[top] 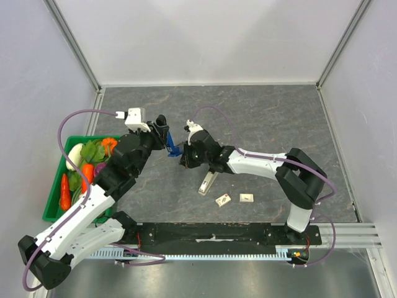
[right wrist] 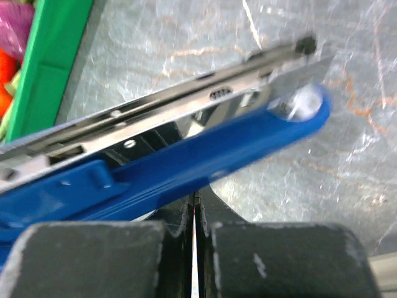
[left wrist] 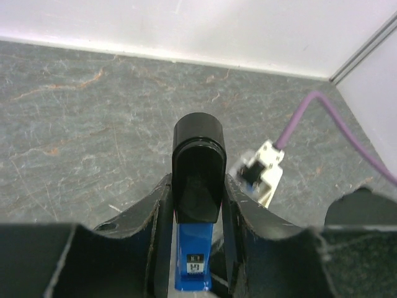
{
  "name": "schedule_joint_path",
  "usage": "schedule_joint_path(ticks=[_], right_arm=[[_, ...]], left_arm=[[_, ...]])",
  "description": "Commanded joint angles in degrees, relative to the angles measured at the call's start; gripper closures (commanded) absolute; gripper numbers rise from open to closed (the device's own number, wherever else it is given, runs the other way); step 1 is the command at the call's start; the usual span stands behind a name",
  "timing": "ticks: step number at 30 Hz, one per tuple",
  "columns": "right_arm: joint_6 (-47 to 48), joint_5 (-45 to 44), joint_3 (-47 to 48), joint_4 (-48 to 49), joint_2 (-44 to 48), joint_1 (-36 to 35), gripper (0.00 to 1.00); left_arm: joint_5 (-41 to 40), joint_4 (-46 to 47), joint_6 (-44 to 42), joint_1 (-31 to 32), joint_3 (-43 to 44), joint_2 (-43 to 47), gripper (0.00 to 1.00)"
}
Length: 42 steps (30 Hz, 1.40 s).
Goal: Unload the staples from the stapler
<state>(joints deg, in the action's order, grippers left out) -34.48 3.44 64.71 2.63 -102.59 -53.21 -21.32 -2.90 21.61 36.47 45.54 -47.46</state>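
The bare tabletop (top: 177, 163) beside the pale piece has room. My left gripper should next move down and to the right in the top view to release the stapler.
The blue stapler (top: 174, 149) is held above the table between the two arms. My left gripper (top: 162, 129) is shut on its black end (left wrist: 197, 180), with the blue body (left wrist: 195, 261) hanging below the fingers. In the right wrist view the stapler's blue arm (right wrist: 205, 155) and its opened metal magazine (right wrist: 186, 115) cross the frame at a slant. My right gripper (top: 187, 155) is right beside the stapler, and its fingers (right wrist: 193, 214) are closed to a hairline gap just under the blue arm. I cannot tell whether they pinch anything. No loose staples show.
A pale elongated piece (top: 208, 182) lies on the grey table below the right gripper. Two small boxes (top: 223, 200) (top: 247, 198) lie nearer the front. A green basket (top: 52, 197) of vegetables stands at the left. White walls enclose the table.
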Motion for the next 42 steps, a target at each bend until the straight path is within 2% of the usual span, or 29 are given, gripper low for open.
schedule_joint_path(ticks=[1, 6, 11, 15, 19, 24, 29, 30, 37, 42], right_arm=[[1.16, -4.59, 7.08, 2.2, -2.17, 2.49, 1.0], [5.11, -1.97, 13.41, 1.5, -5.25, 4.25, 1.0], [9.43, 0.94, 18.61, 1.41, -7.54, 4.34, 1.0], [10.39, 2.62, 18.7, 1.41, -7.37, 4.34, 1.0], [11.71, -2.81, 16.25, -2.27, -5.26, 4.34, 1.0], [12.07, -9.68, 9.76, -8.78, 1.84, 4.26, 1.0], [11.1, -14.24, 1.4, -15.45, 15.29, 3.91, 1.0], [11.1, -15.38, 0.26, -17.73, 18.01, 3.82, 0.98], [8.56, -16.54, -8.79, -26.8, 31.64, 3.73, 0.64], [5.92, -14.88, -14.69, -29.0, 37.02, 3.73, 0.49]], left_arm=[[5.58, -1.58, 2.3, 0.09, 0.25, 0.62, 0.98], [11.03, -3.61, 1.69, 0.18, -1.42, -3.68, 0.98], [15.78, -2.64, 1.33, 0.18, -1.16, -12.64, 0.98], [13.33, -0.27, 2.65, 0.1, -1.59, -17.39, 0.98], [6.57, -0.35, 3.09, 0.09, -0.37, -19.59, 0.98], [1.46, -4.3, 1.43, 0.18, 5.51, -25.91, 0.98], [-0.21, -6.51, -1.21, 0.01, 11.93, -32.68, 0.98], [-0.39, -6.6, -1.56, 0.09, 12.9, -33.56, 0.98], [1.98, -8.88, -4.55, -1.57, 18.97, -39.45, 0.98], [3.92, -12.21, -6.92, -2.54, 22.48, -43.58, 0.98]])
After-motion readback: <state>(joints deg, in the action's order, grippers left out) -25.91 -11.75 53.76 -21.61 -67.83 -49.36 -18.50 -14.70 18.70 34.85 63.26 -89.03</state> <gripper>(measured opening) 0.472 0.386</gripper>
